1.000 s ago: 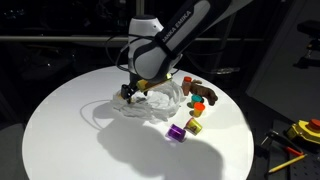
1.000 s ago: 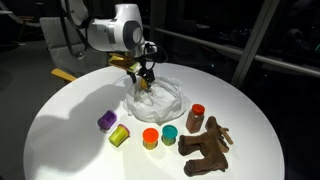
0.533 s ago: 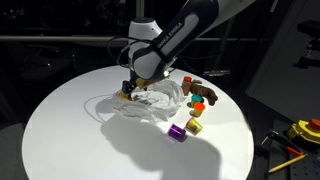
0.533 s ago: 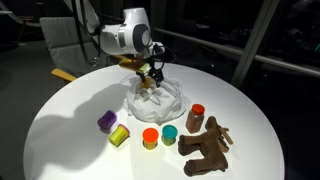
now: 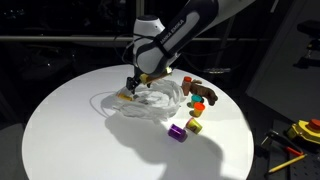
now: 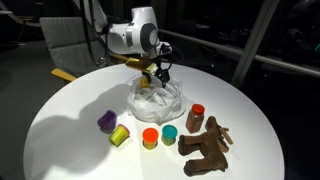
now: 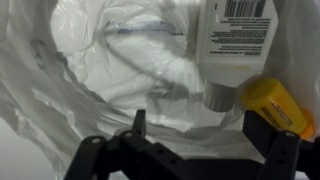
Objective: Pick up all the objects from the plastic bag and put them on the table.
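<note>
The white bottle's grey cap (image 7: 220, 98) is the bottle's narrow end and points toward my gripper's fingers. I will lower my gripper into the plastic bag around that cap next.
The plastic bag (image 5: 152, 100) (image 6: 156, 100) lies crumpled mid-table (image 5: 70, 130), and its wrinkled film (image 7: 90, 60) fills the wrist view. Inside it I see a white labelled bottle (image 7: 235, 40) and a yellow piece (image 7: 275, 105). My gripper (image 5: 135, 87) (image 6: 156, 77) (image 7: 200, 128) hovers open just over the bag, holding nothing, with the yellow piece by one finger (image 7: 262, 130). Out on the table stand a purple tub (image 6: 106, 121), a yellow tub (image 6: 120, 135), an orange tub (image 6: 150, 138), a red-capped bottle (image 6: 196, 118) and the brown toy animal (image 6: 207, 147).
A teal tub (image 6: 169, 135) stands next to the orange one. Beyond the round table's edge lie yellow and red tools (image 5: 300, 130) on a dark surface. A chair (image 6: 70, 45) stands behind the table.
The gripper has shifted sideways over the bag, staying open. The bag and the objects on the table have not moved.
</note>
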You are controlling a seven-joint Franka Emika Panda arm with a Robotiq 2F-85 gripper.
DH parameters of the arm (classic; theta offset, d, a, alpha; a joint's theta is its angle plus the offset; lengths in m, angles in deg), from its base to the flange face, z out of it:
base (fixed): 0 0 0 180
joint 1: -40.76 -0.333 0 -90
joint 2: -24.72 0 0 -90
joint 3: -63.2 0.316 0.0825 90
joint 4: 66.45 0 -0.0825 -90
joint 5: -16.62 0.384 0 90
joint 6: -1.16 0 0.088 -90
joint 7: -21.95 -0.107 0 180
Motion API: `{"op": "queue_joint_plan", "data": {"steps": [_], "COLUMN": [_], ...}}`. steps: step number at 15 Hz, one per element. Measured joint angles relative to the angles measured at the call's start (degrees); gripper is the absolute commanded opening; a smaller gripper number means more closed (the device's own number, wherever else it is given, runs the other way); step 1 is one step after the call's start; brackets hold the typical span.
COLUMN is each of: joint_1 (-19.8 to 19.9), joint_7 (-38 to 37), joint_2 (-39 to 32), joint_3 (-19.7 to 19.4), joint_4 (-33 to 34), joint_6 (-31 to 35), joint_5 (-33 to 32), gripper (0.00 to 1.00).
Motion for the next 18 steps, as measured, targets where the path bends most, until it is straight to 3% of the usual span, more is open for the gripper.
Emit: {"op": "queue_joint_plan", "data": {"steps": [8, 9, 10, 12, 18], "joint_1": [1.9, 1.9, 1.9, 1.9, 1.9], "joint_7": [3.2, 3.3, 3.3, 3.4, 3.9], "joint_2": [-1.6, -2.0, -2.4, -3.2, -5.9], "joint_3": [3.3, 3.4, 3.4, 3.4, 3.5], "joint_4": [1.2, 1.7, 2.3, 3.6, 7.7], "joint_6": [-3.6, -3.9, -4.1, -4.7, -7.0], "joint_5": [0.1, 0.1, 0.1, 0.1, 0.1], "gripper": [1.00, 0.97, 0.74, 0.70, 0.23]}}
